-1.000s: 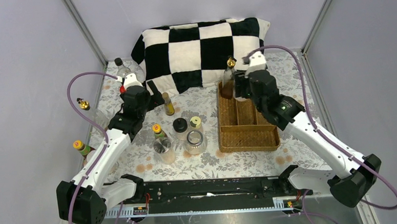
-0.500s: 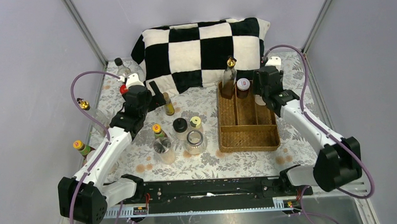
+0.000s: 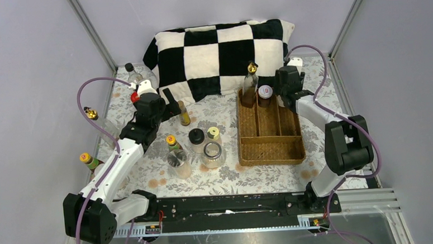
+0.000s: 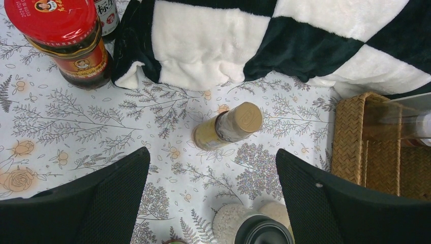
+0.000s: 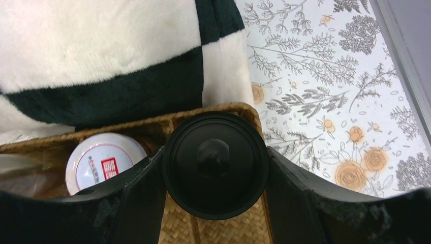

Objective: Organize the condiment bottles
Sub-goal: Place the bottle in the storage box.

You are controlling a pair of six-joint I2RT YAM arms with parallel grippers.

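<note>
My right gripper should next lower the black-capped bottle (image 5: 215, 162) into the far end of the open tray section below, beside the white-lidded jar, and let go.
My right gripper (image 3: 284, 91) is shut on a black-capped bottle (image 5: 215, 162) and holds it upright over the far right compartment of the wicker tray (image 3: 271, 147). Beside it in the tray stand a white-lidded jar (image 3: 264, 91), also in the right wrist view (image 5: 104, 160), and a tall gold-topped bottle (image 3: 251, 82). My left gripper (image 3: 172, 104) is open and empty, just left of a tan-capped yellow bottle (image 3: 184, 113), which lies ahead between the open fingers in the left wrist view (image 4: 228, 124). A red-capped jar (image 4: 66, 35) stands behind to the left.
A checkered pillow (image 3: 221, 49) lies at the back. A black-capped jar (image 3: 196, 136), a cream-capped jar (image 3: 213, 133), two clear jars (image 3: 212, 153) and a gold-topped bottle (image 3: 171, 141) cluster mid-table. More gold-topped bottles (image 3: 90, 113) stand along the left edge.
My right arm has swung right, from over the tray's back middle to its back right corner, uncovering the white-lidded jar. The left gripper has shifted slightly right.
</note>
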